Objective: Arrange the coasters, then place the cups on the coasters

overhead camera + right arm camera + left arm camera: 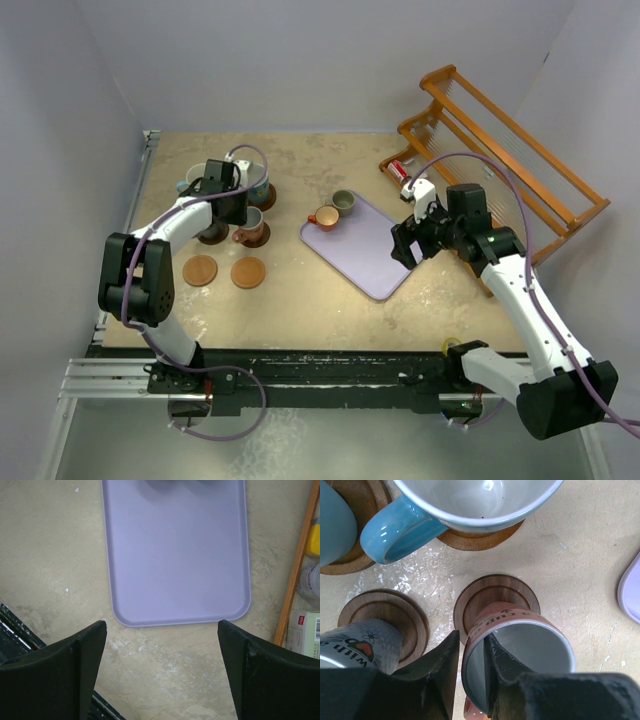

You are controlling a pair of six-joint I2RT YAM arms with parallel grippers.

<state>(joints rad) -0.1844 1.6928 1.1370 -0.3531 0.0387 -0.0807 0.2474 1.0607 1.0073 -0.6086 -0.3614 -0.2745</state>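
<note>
My right gripper moves outward, sideways and down onto the grey-olive cup's rack-side rim (353, 200) next. The cup stands below it, to its left in the top view.
A pinkish-red cup (512, 617) stands on a dark coaster (495, 590). My left gripper (472, 636) straddles its rim, one finger outside and one inside, with small gaps to the wall on both sides. To its left a grey-blue cup (360, 645) sits on a coaster (390, 610). Two light blue cups (475, 500) (335, 525) sit on coasters behind. Two bare orange-brown coasters (200, 270) (248, 272) lie nearer the arms. A small orange cup (326, 215) and a grey-olive cup (343, 201) stand on the lavender tray (375, 260). My right gripper (161, 625) hangs wide open and empty above the table by the tray's edge (175, 620).
A wooden rack (500, 140) stands at the back right, and its rail (295, 570) runs close beside the tray. Small boxes and bottles (312, 630) lie under it. The black mounting rail (320, 365) runs along the table's near edge.
</note>
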